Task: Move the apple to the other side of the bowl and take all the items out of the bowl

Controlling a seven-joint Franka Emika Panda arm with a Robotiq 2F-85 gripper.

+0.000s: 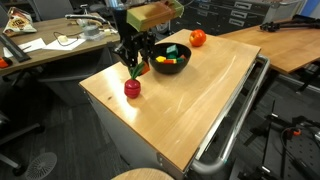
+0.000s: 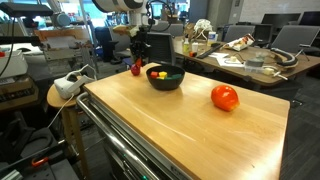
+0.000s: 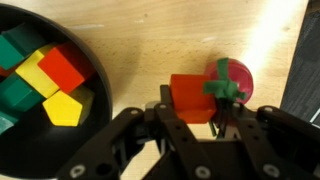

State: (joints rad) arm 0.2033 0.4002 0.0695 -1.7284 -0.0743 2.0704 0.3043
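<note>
The bare wood (image 3: pixel 148 58) between bowl and dark-red vegetable is open and directly below my gripper, so I should lower my gripper slightly toward it and release the orange-red cube (image 3: pixel 190 95).
The glossy black bowl (image 1: pixel 170 64) (image 2: pixel 166 80) stands near the table's far end, and its rim (image 3: pixel 98 78) fills the left of the wrist view. Inside lie green cubes (image 3: pixel 18 50), yellow pieces (image 3: pixel 62 107) and a red cube (image 3: pixel 66 68). The round red-orange apple (image 1: pixel 197 38) (image 2: pixel 225 97) rests on the wood on one side of the bowl. On the opposite side my gripper (image 3: pixel 190 112) (image 1: pixel 128 60) (image 2: pixel 140 55) is shut on an orange-red cube (image 3: pixel 190 95), low over the table. A dark-red vegetable with green leaves (image 3: pixel 234 82) (image 1: pixel 132 88) (image 2: pixel 136 69) sits right beside it.
The wooden table (image 1: pixel 190 110) is a cart top with a metal rail (image 1: pixel 235 125) along one long edge. Cluttered desks (image 1: pixel 45 45) stand behind it, and a round stool (image 2: pixel 62 95) sits off one corner. The dark vegetable lies close to the table edge.
</note>
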